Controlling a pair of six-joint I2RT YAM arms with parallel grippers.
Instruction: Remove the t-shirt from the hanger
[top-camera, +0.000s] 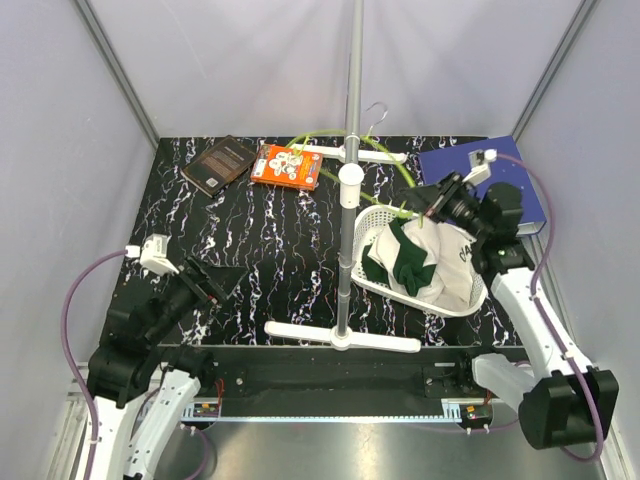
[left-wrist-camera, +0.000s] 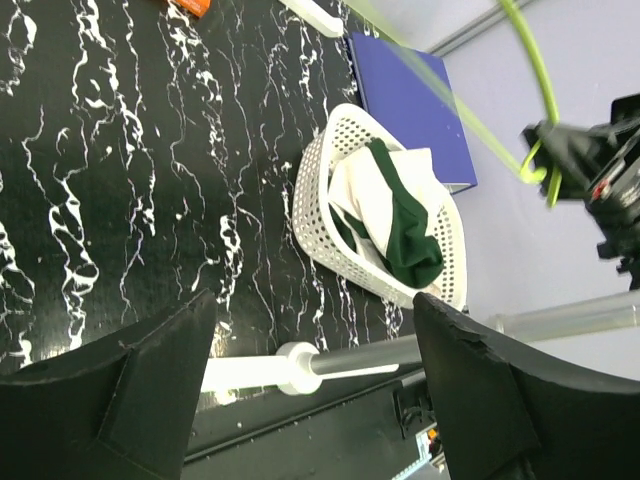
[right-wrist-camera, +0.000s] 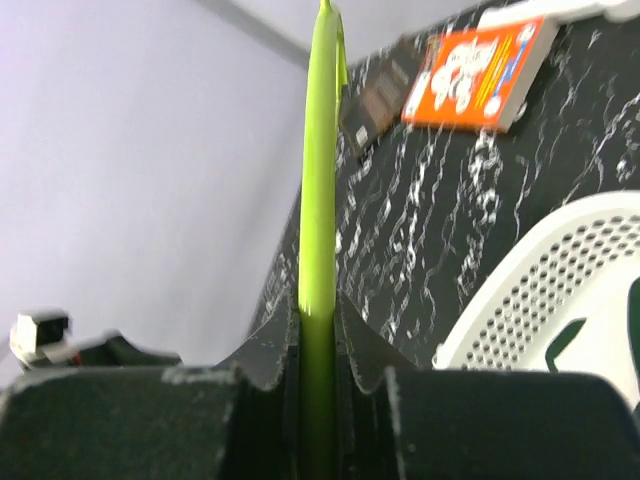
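My right gripper rises next toward the grey pole's upper part (top-camera: 357, 35), which stands above the gripper. It releases the hanger (top-camera: 330, 137) there, since the hanger is already bare.
The t-shirt (top-camera: 425, 260), cream with dark green sleeves, lies bunched in the white perforated basket (top-camera: 372, 225); it also shows in the left wrist view (left-wrist-camera: 395, 215). The lime-green hanger (top-camera: 330, 137) is bare and held in the air behind the pole, its silver hook (top-camera: 376, 115) at the top. My right gripper (top-camera: 418, 208) is shut on the hanger's right end; the right wrist view shows the green bar (right-wrist-camera: 320, 180) pinched between the pads. My left gripper (top-camera: 215, 280) is open and empty, raised at the near left.
A tall grey pole stand (top-camera: 352, 120) rises mid-table on white cross feet (top-camera: 340, 335). A dark book (top-camera: 218, 163) and an orange book (top-camera: 287, 166) lie at the back. A blue folder (top-camera: 470, 170) lies back right, behind the basket.
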